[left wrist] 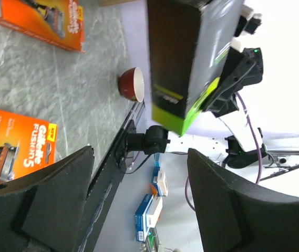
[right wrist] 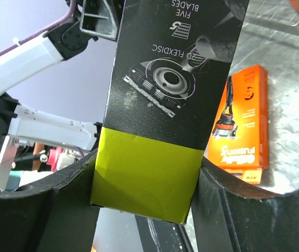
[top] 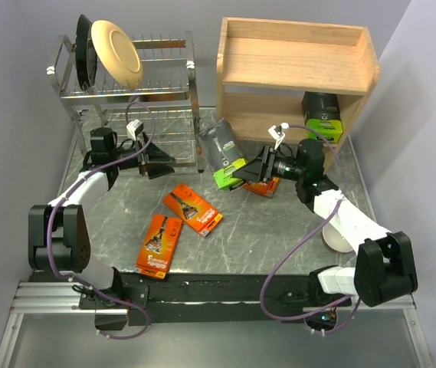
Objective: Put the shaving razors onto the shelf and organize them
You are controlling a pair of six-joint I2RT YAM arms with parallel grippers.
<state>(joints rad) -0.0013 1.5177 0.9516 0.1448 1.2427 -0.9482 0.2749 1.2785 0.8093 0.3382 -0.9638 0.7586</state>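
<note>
The lower level is bare at its end by the dish rack, so my right gripper will move outward, slide the pack in there and release it.
A black razor pack with a lime-green end (top: 224,156) hangs tilted above the table, left of the wooden shelf (top: 296,67). My right gripper (top: 247,175) is shut on its green end (right wrist: 148,176), a finger pressing each side. A second black and green pack (top: 322,115) stands in the shelf's lower tier. Two orange packs (top: 192,208) (top: 159,244) lie flat mid-table. A third orange pack (top: 262,186) lies partly hidden under my right gripper. My left gripper (top: 158,159) stands open and empty by the dish rack, its jaws (left wrist: 138,157) facing the held pack (left wrist: 191,58).
A chrome dish rack (top: 126,96) with a beige plate (top: 116,52) stands at the back left. A small bowl (left wrist: 132,84) (top: 332,239), red outside, sits near the right arm's base. The shelf's top tier is bare.
</note>
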